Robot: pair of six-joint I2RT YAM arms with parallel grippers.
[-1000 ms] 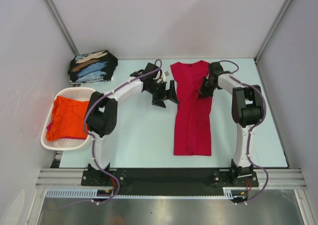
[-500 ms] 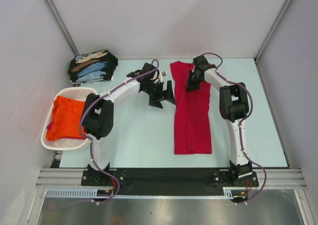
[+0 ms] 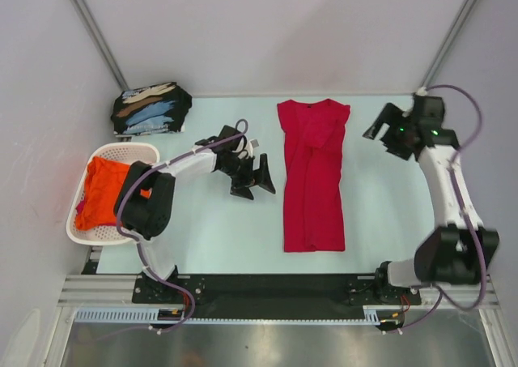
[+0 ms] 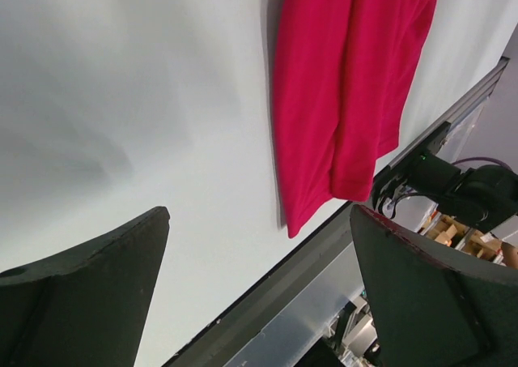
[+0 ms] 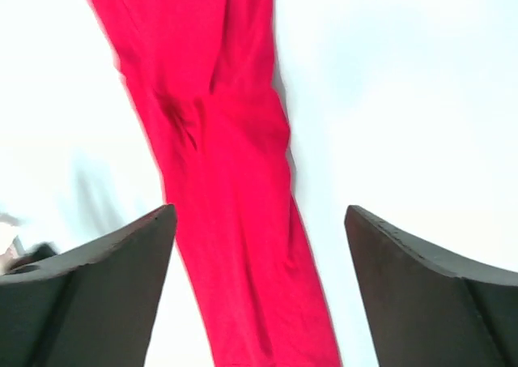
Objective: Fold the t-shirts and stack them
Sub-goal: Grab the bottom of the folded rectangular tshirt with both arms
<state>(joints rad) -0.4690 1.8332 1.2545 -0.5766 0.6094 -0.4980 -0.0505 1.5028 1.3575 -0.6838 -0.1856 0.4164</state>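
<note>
My right gripper will move back, down and to the left in the top view, onto the corner of the red t-shirt's hem away from the basket, because the t-shirt lies full-length.
A crimson red t-shirt (image 3: 313, 177) lies on the table as a long narrow strip, its sides folded in and its collar at the far end. It also shows in both wrist views, red t-shirt (image 4: 348, 83) and red t-shirt (image 5: 218, 164). My left gripper (image 3: 257, 181) hovers just left of it, open and empty, as the left wrist view confirms (image 4: 259, 294). My right gripper (image 3: 380, 130) is raised to the right of the collar end, open with nothing held (image 5: 259, 290). Folded black t-shirts (image 3: 150, 108) with light-blue and tan prints sit far left. An orange t-shirt (image 3: 105, 190) fills the basket.
The white perforated basket (image 3: 121, 150) stands at the left edge of the table. The table's near edge and black rail (image 4: 267, 294) show between the left fingers. Grey walls close in the table on three sides.
My right gripper carried the shirt's right sleeve inward, then opened, let go and swung back up to the right. My left gripper drifted slightly nearer and left.
</note>
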